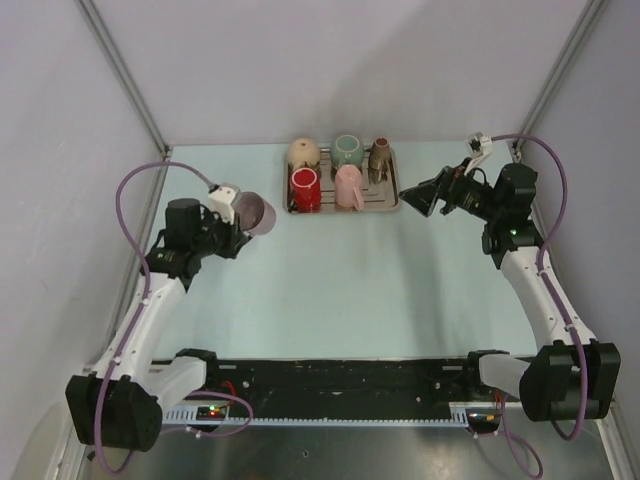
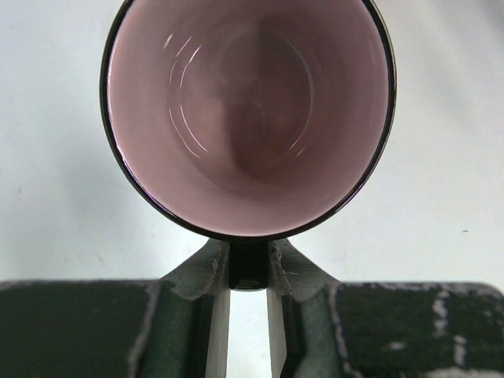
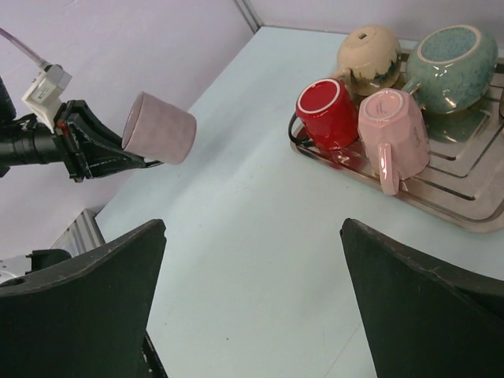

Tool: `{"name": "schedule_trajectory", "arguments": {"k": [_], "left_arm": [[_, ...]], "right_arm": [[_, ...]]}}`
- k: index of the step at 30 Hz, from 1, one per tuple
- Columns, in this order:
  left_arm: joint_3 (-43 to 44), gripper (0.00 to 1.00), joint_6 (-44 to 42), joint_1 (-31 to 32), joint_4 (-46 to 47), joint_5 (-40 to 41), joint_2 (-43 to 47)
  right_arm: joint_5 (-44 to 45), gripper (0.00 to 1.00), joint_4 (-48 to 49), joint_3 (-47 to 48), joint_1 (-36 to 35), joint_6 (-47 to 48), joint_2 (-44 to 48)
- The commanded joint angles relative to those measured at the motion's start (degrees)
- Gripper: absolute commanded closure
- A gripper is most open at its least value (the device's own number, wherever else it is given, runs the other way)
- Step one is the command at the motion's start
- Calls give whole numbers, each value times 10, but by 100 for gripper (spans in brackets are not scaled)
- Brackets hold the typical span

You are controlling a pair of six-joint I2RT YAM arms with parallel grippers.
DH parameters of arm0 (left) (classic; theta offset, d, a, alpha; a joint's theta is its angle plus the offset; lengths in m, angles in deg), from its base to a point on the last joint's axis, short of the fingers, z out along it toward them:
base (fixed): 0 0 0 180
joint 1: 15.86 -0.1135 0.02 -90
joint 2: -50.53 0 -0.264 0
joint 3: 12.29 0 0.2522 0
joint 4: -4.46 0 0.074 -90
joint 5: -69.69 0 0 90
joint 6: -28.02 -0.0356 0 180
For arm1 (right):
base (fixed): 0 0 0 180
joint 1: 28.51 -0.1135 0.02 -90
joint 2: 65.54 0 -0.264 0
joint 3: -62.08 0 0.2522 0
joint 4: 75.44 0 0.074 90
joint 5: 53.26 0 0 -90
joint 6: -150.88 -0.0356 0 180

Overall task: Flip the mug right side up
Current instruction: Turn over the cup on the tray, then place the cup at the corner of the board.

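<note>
The mug hangs in midair, so the left gripper will next move down, back and toward the nearby wall, put the mug's bottom on the bare tabletop and let go.
A mauve mug [image 1: 256, 213] with a pink inside hangs in the air on its side over the table's left back part. My left gripper [image 1: 236, 224] is shut on its handle. In the left wrist view the mug's mouth [image 2: 248, 118] faces the camera, and the fingers [image 2: 211, 272] pinch the dark handle just below the rim. The right wrist view shows the mug [image 3: 160, 128] held out from the left gripper [image 3: 134, 160]. My right gripper [image 1: 412, 197] is open and empty beside the tray; its jaws stand wide over bare table [image 3: 252, 228].
A metal tray [image 1: 394, 206] at the back centre holds a red mug [image 1: 305, 188], a pink mug [image 1: 349, 186], a beige mug [image 1: 303, 153], a teal mug [image 1: 348, 149] and a small brown one [image 1: 380, 160]. Walls close in left, right and back.
</note>
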Motion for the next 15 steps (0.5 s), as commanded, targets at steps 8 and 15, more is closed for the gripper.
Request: {"name": "schedule_trajectory", "arguments": {"k": [8, 15], "left_arm": [[-38, 100, -78, -113, 29, 38, -6], [-68, 100, -110, -170, 24, 58, -8]], "right_arm": [[-9, 1, 12, -9, -2, 23, 26], [-15, 1, 23, -19, -2, 20, 26]]}}
